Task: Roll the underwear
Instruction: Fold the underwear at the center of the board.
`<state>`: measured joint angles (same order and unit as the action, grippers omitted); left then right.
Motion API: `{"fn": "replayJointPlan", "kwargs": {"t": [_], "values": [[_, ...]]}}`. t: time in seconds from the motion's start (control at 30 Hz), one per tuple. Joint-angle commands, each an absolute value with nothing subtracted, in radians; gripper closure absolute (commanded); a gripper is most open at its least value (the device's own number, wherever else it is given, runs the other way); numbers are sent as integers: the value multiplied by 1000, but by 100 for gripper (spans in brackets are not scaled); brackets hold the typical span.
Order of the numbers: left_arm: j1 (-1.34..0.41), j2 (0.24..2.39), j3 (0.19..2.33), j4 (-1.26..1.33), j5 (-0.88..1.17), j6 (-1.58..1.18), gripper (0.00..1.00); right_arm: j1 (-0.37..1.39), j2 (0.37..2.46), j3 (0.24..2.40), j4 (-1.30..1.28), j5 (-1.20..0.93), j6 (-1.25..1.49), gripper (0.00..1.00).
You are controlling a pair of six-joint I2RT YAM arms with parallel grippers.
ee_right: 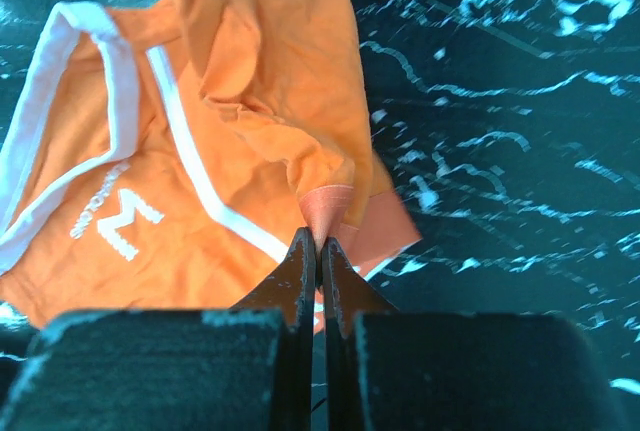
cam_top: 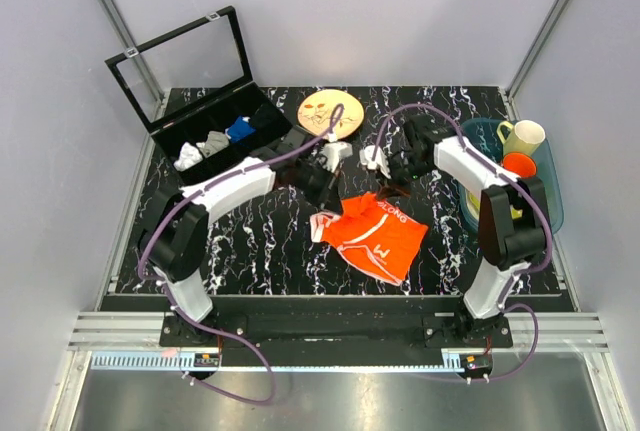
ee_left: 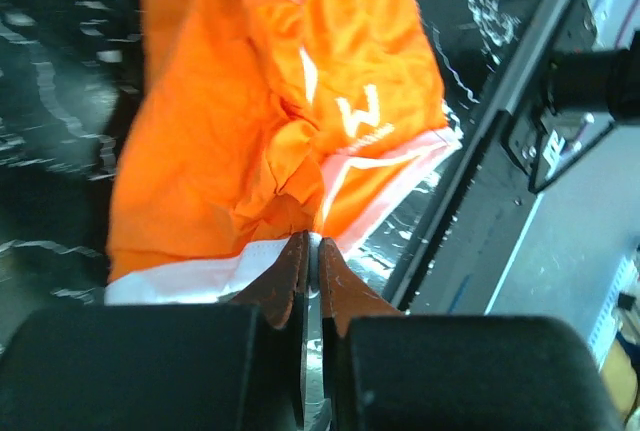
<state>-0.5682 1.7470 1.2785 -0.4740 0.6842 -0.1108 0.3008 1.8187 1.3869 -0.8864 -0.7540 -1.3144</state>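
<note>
My left gripper will next move back and to the right in the top view, onto the underwear's near white-edged corner [cam_top: 393, 277] [ee_left: 442, 140], and let go, because the white lettering is uncovered.
The bright orange underwear [cam_top: 378, 236] with white edging and white lettering lies crumpled on the black marbled table, its far edge held up by both grippers. My left gripper [cam_top: 326, 194] is shut on its far left corner; in the left wrist view the fingertips pinch the white band [ee_left: 200, 276] at the gripper [ee_left: 312, 248]. My right gripper [cam_top: 392, 189] is shut on the far right corner; in the right wrist view the gripper [ee_right: 321, 241] pinches an orange hem of the underwear [ee_right: 230, 151]. The underwear also fills the left wrist view [ee_left: 250, 121].
An open black box [cam_top: 170, 131] with small rolled garments [cam_top: 215, 139] stands at the far left. A yellow plate [cam_top: 322, 111] lies at the far middle. A blue basin [cam_top: 550, 186] at the right holds a yellow mug [cam_top: 526, 136] and an orange cup [cam_top: 518, 163].
</note>
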Motion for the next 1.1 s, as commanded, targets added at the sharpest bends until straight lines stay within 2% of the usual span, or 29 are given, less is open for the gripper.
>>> {"fn": "replayJointPlan", "kwargs": {"t": [0.0,0.4,1.07], "values": [[-652,1687,1283,-477,723,-139,100,270,1680,1264,-816,-766,-1336,100],[-842,1637,1198,-244,726,-357,100,153,1473,1034,-828,-834,-1431,98],[-1011,1861,1230,-35,733,-514,100,6,1396,908,-985,-793,-1644,96]]}}
